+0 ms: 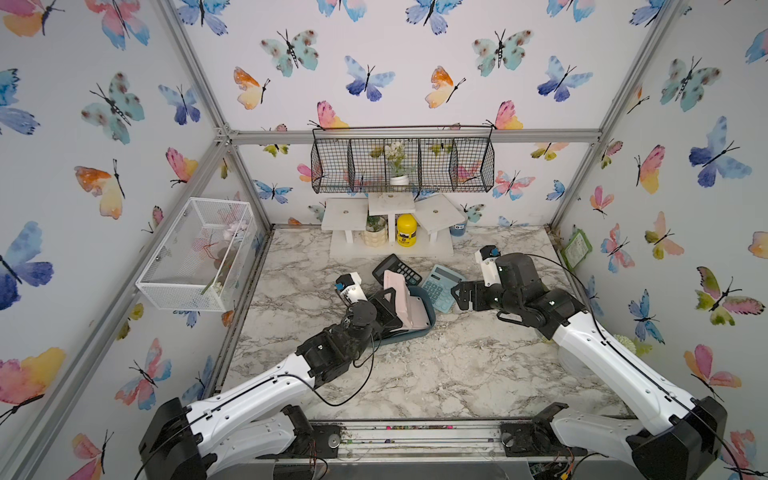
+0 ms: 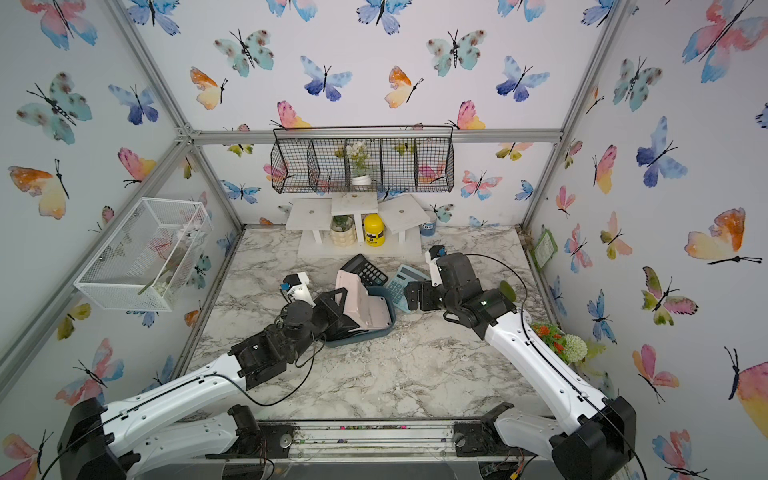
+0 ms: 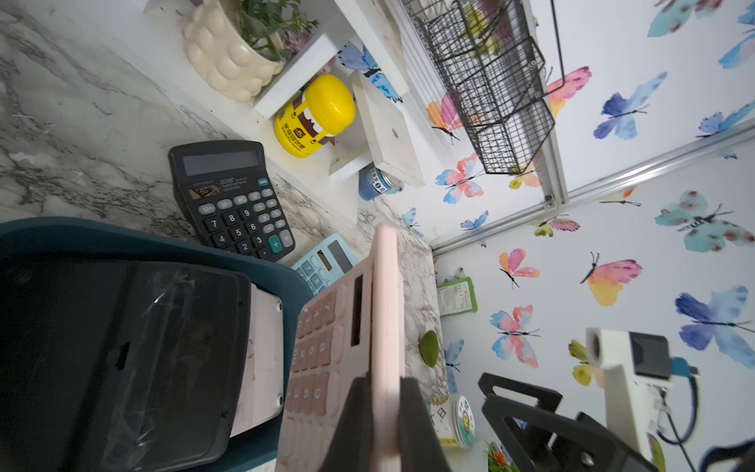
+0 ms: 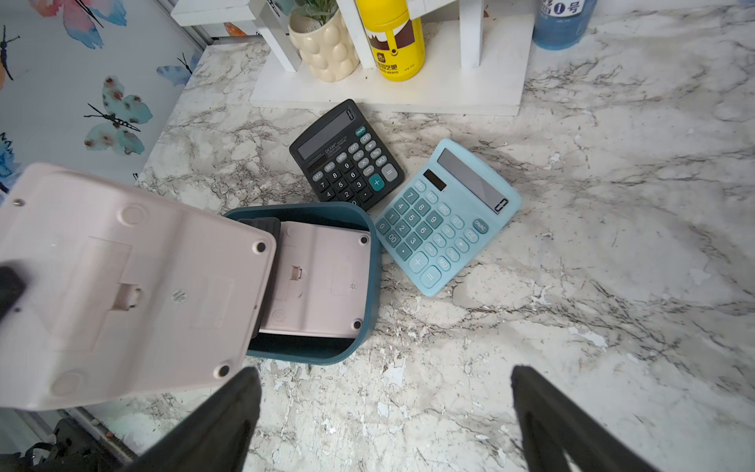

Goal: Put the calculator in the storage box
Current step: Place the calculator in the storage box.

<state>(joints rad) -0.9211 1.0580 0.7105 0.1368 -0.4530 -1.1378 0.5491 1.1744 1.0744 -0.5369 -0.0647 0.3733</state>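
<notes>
My left gripper should move down and toward the light blue calculator and let go over the pale pink calculator, because the pink calculator stands above the box's rim.
My left gripper [image 3: 384, 388] is shut on the edge of a pink calculator [image 3: 386, 306], which stands tilted on its side over the dark teal storage box [image 4: 310, 354]. In a top view the same calculator [image 1: 395, 286] rises above the box at mid-table. Inside the box lie a pale pink calculator [image 4: 318, 282] and a black one [image 3: 122, 347], both back up. A black calculator [image 4: 347, 155] and a light blue calculator [image 4: 445, 216] rest on the marble just behind and beside the box. My right gripper [image 4: 384, 372] hangs open over bare marble to the box's right.
A white riser [image 1: 390, 249] at the back carries a yellow bottle [image 1: 406, 230] and a cream pot [image 1: 375, 235], and a blue bottle [image 4: 559, 20] stands on the marble just right of it. A black wire basket [image 1: 403, 166] hangs on the back wall. A white mesh basket [image 1: 195, 253] sits on the left wall.
</notes>
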